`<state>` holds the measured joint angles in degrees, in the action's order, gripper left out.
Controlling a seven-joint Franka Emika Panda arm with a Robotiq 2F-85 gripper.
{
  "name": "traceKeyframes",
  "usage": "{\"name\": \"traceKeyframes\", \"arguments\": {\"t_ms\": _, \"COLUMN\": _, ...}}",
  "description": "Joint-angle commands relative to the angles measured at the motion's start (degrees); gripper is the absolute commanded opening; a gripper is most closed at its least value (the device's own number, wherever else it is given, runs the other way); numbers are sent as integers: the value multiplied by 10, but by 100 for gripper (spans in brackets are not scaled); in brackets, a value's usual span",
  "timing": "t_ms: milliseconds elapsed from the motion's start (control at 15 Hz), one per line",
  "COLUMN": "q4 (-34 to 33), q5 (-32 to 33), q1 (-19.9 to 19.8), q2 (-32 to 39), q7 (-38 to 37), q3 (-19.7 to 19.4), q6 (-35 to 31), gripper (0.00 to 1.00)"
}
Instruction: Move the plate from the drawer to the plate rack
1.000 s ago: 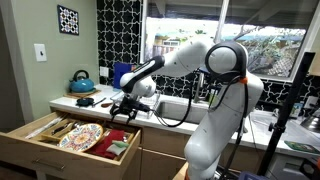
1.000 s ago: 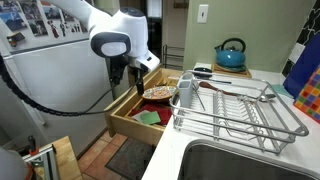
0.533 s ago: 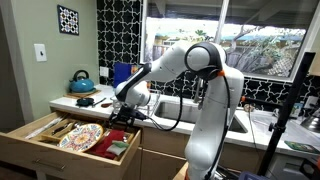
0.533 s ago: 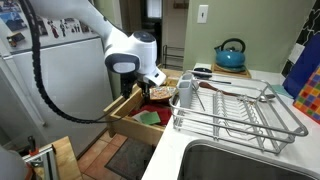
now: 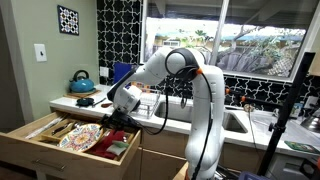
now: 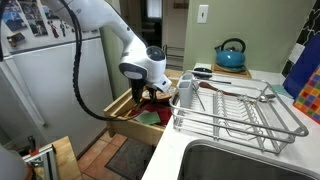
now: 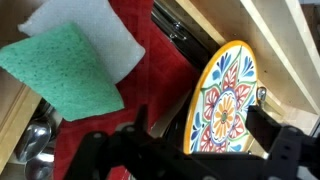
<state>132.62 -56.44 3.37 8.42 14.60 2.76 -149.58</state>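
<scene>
I should lower my open fingers outward into the drawer (image 5: 30, 145), around the floral plate's near rim still ahead of them.
The floral plate (image 5: 80, 137) lies in the open light-wood drawer (image 5: 30, 145), next to a red cloth (image 5: 117, 139). In the wrist view the plate (image 7: 228, 100) fills the right half. My gripper (image 7: 205, 125) is open just above it, with one finger on each side of the plate's near part. In both exterior views the gripper (image 5: 116, 119) (image 6: 148, 98) hangs low over the drawer (image 6: 128, 112). The wire plate rack (image 6: 240, 115) stands on the counter beside the drawer. It holds a few utensils and no plate.
A green sponge (image 7: 65, 70) and a white sponge (image 7: 85, 25) lie on the red cloth (image 7: 150, 70). A teal kettle (image 6: 231, 55) stands on the counter behind the rack. The steel sink (image 6: 240, 165) is in front of the rack. A refrigerator (image 6: 50, 80) stands past the drawer.
The arm has swung down and toward the drawer. The gripper has dropped from above the counter edge to just over the plate.
</scene>
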Motion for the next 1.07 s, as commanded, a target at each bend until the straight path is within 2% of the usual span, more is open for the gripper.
{"name": "traceKeyframes", "arguments": {"t_ms": 0, "q4": -49, "q5": -40, "q1": -12, "q2": 60, "q7": 21, "q3": 13, "q6": -3, "gripper": 100}}
{"name": "traceKeyframes", "arguments": {"t_ms": 667, "q4": -136, "q5": -146, "q1": -24, "q2": 159, "q7": 60, "q3": 36, "q6": 9, "gripper": 99}}
{"name": "traceKeyframes", "arguments": {"t_ms": 733, "q4": -141, "q5": -157, "q1": -25, "q2": 162, "q7": 66, "q3": 37, "q6": 9, "gripper": 91}}
{"name": "traceKeyframes", "arguments": {"t_ms": 867, "q4": -146, "q5": -177, "q1": -26, "q2": 163, "q7": 87, "q3": 39, "q6": 15, "gripper": 84}}
{"name": "traceKeyframes", "arguments": {"t_ms": 1000, "q4": -151, "q5": -194, "q1": -26, "q2": 164, "q7": 103, "q3": 40, "q6": 20, "gripper": 65}}
